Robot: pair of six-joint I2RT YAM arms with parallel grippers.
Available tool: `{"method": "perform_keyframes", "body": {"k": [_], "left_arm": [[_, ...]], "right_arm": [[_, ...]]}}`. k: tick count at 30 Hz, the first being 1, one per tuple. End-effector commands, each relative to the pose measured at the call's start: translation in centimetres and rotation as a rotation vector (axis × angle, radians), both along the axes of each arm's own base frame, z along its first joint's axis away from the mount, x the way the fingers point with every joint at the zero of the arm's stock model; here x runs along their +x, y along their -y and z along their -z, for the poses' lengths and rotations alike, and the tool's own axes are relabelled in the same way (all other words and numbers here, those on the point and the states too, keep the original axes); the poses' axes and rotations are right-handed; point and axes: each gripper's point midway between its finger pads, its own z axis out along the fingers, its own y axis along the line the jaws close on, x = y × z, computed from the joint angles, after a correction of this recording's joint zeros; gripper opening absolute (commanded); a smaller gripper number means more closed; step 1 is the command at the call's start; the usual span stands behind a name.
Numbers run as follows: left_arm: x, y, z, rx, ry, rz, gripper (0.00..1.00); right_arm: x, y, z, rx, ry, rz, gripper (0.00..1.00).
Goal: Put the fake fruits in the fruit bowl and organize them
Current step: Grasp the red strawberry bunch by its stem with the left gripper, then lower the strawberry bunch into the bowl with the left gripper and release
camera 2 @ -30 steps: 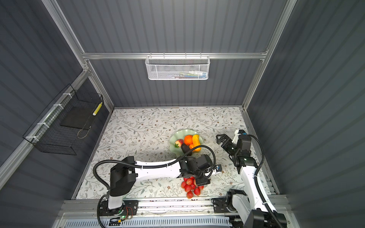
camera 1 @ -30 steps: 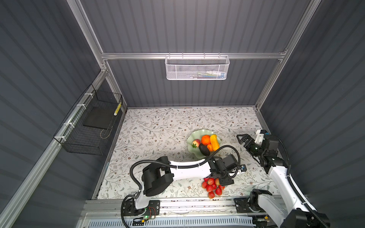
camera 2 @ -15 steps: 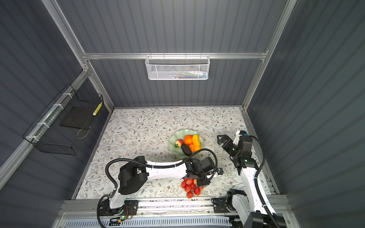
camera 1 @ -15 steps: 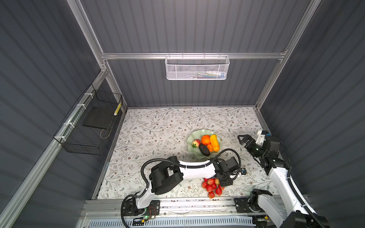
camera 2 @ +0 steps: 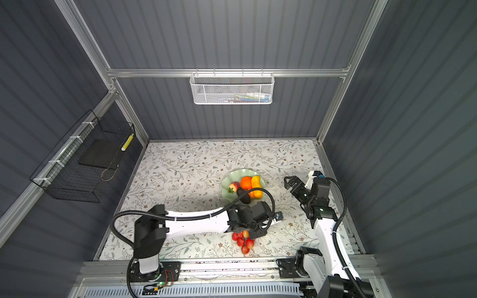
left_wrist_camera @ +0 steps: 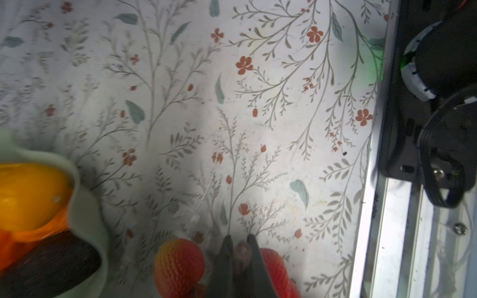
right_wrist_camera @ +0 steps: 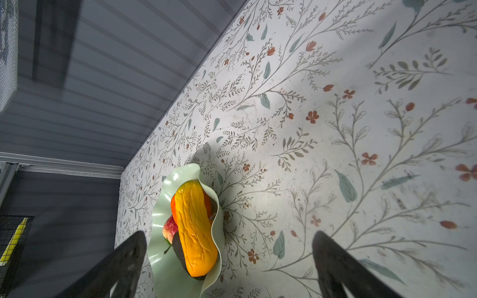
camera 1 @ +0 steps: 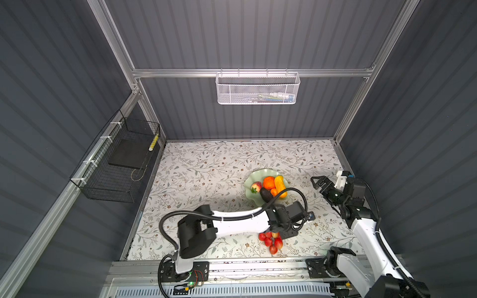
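The bunch of red berries is still outside the bowl, so next I need to move my left gripper up and outward over the bowl's apple [camera 1: 255, 187] and let go of the stem of the berries.
The pale green fruit bowl [camera 1: 249, 180] [camera 2: 227, 180] holds an orange [camera 1: 269, 182], a yellow-orange gourd [camera 1: 280, 182] [right_wrist_camera: 196, 232], an apple [camera 1: 256, 186] and a dark avocado [camera 1: 265, 194] [right_wrist_camera: 178, 249]. The bunch of red berries [camera 1: 271, 240] [camera 2: 244, 241] [left_wrist_camera: 178, 265] hangs from my left gripper, just off the table near the front edge. My left gripper [camera 1: 276, 233] [left_wrist_camera: 240, 247] is at the bunch, shut on its brownish stem. To the right of the bowl, my right gripper [camera 1: 318, 182] [right_wrist_camera: 229, 234] hovers open and holds nothing.
A white mesh basket [camera 1: 256, 89] hangs on the back wall and a black wire basket [camera 1: 121, 162] on the left wall. The metal front rail [camera 1: 258, 265] runs close in front of the berries. In the left wrist view the right arm's base [left_wrist_camera: 438, 103] sits at the table's edge.
My left gripper has closed from open onto the berry bunch's stem, and its arm has begun to lift the bunch. The right gripper has barely moved.
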Motion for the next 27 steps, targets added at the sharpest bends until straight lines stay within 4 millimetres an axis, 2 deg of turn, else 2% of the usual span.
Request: {"method": "perform_keyframes", "body": {"k": [1,4,7,11,12,14,17,21,27], "left_arm": [[3.2,-4.9,-3.7,0.023,0.091,-0.112,0.0],[5.4,-8.1,-6.3,0.023,0.151,-0.174,0.0],[7.6,-10.0,-8.7,0.024,0.241,-0.214,0.0],[10.9,-10.4,-10.6,0.007,0.298,-0.241,0.0],[11.9,-9.9,-11.9,-0.023,0.314,-0.245,0.0],[13.8,-9.3,-12.3,-0.038,0.327,-0.248,0.0],[15.9,-7.6,-11.9,-0.064,0.306,-0.225,0.0],[18.3,-5.5,-9.9,-0.028,0.29,-0.201,0.0],[21.3,-3.6,-7.0,0.005,0.259,-0.186,0.0]], "right_arm": [[0.3,-0.3,-0.1,0.023,0.013,-0.012,0.99],[0.4,-0.3,-0.1,0.036,0.013,-0.013,0.99],[0.6,-0.4,-0.1,0.041,0.015,-0.012,0.99],[0.5,-0.4,-0.2,0.042,0.017,-0.013,0.99],[0.5,-0.4,-0.3,0.039,0.018,-0.015,0.99],[0.4,-0.3,-0.5,0.027,0.022,-0.015,0.99],[0.1,-0.1,-0.7,0.0,0.021,-0.013,0.99],[-0.2,0.1,-0.8,-0.026,0.025,-0.009,0.99],[-0.3,0.1,-0.8,-0.037,0.026,-0.013,0.99]]}}
